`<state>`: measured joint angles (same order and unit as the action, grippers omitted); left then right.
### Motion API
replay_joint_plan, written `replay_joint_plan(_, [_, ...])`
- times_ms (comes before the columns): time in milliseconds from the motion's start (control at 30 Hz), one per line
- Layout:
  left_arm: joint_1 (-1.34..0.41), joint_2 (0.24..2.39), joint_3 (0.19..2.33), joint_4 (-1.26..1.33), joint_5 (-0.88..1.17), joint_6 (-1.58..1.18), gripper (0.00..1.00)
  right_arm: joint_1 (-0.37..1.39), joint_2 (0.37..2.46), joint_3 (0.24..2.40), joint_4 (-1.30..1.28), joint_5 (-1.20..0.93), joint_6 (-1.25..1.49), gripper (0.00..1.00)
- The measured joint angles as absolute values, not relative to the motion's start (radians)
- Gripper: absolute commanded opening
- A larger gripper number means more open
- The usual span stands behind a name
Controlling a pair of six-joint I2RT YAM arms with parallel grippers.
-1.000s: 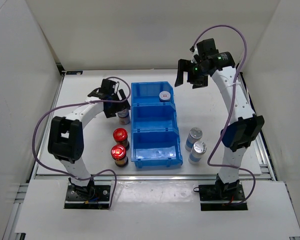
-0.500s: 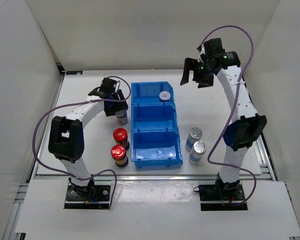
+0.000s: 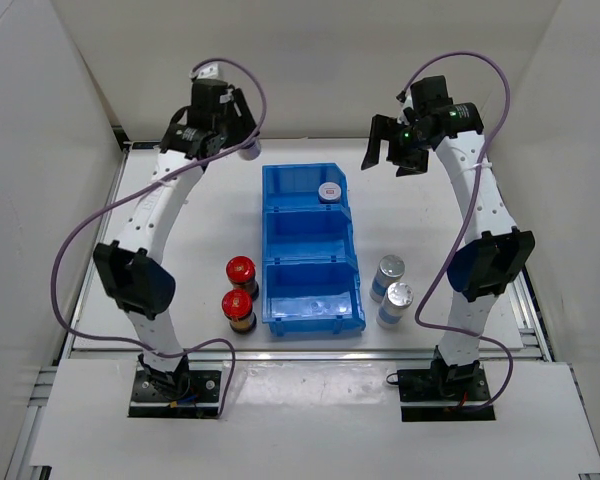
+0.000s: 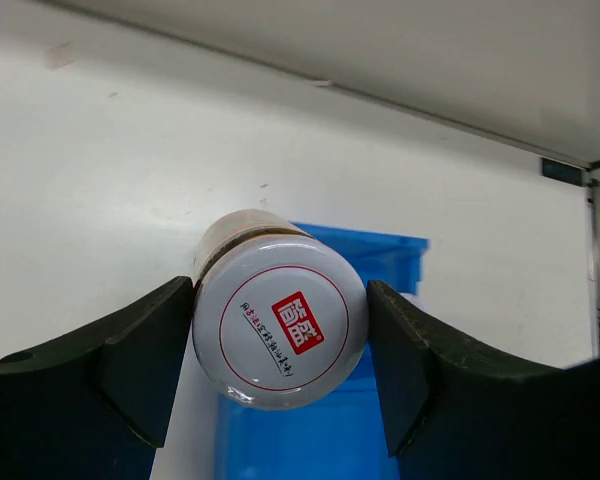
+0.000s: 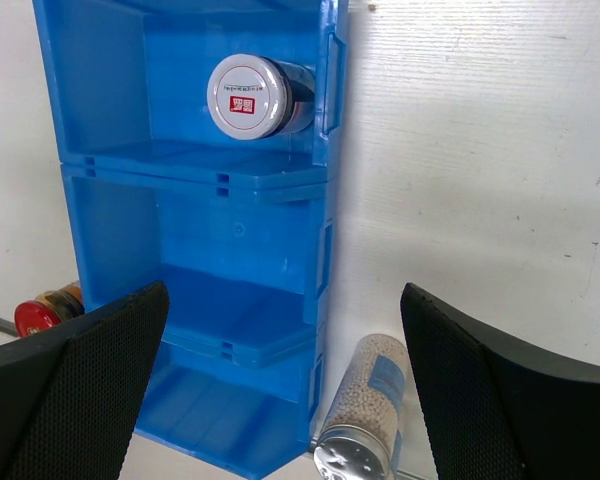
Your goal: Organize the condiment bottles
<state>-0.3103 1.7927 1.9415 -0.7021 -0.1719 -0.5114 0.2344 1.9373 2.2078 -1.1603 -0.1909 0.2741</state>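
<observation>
My left gripper should swing over the blue bin's far section and lower its short bottle, as the matching white-capped bottle there leaves room beside it.
My left gripper (image 3: 232, 140) is raised high over the table's far left, shut on a short bottle with a white red-marked cap (image 4: 278, 320); its cap fills the gap between the fingers. A second short white-capped bottle (image 3: 328, 192) (image 5: 248, 95) stands in the far compartment of the blue bin (image 3: 310, 262). Two dark red-capped bottles (image 3: 240, 270) (image 3: 237, 305) stand left of the bin. Two pale silver-capped bottles (image 3: 388, 272) (image 3: 395, 300) stand right of it. My right gripper (image 3: 388, 157) is open and empty, raised above the table's far right.
The blue bin (image 5: 190, 250) has three compartments in a row; the middle and near ones hold nothing. White walls close the back and both sides. A cable loops from each arm.
My left gripper has lifted the short white-capped bottle from beside the bin's left wall up and toward the back. My right gripper moved slightly to the right, then held still.
</observation>
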Motion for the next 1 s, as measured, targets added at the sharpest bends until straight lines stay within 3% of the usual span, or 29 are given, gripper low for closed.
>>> replay_joint_plan(233, [-0.427, 2.039, 2.124, -0.672, -0.082, -0.514, 0.11, 0.21, 1.934, 2.168, -1.155, -0.194, 0.278, 1.0])
replay_joint_plan(600, [-0.441, 2.172, 1.979, -0.747, -0.038, -0.557, 0.13, 0.098, 1.87, 2.11, -1.156, -0.194, 0.279, 1.0])
replay_joint_plan(667, [-0.439, 2.172, 1.977, -0.744, -0.037, -0.558, 0.2, 0.091, 1.867, 2.11, -1.156, -0.198, 0.279, 1.0])
replay_joint_plan(833, [-0.434, 2.199, 1.98, -0.714, -0.018, -0.561, 0.64, 0.084, 1.861, 2.065, -1.15, -0.202, 0.279, 1.0])
replay_joint_plan(900, [-0.436, 2.225, 1.99, -0.704, 0.002, -0.563, 0.77, 0.084, 1.861, 2.049, -1.153, -0.197, 0.281, 1.0])
replay_joint_plan(967, [-0.437, 2.249, 2.001, -0.691, 0.025, -0.569, 0.96, 0.084, 1.861, 2.047, -1.156, -0.186, 0.285, 1.0])
replay_joint_plan(1000, [-0.437, 2.252, 2.008, -0.68, 0.034, -0.569, 1.0, 0.084, 1.861, 2.047, -1.156, -0.182, 0.287, 1.0])
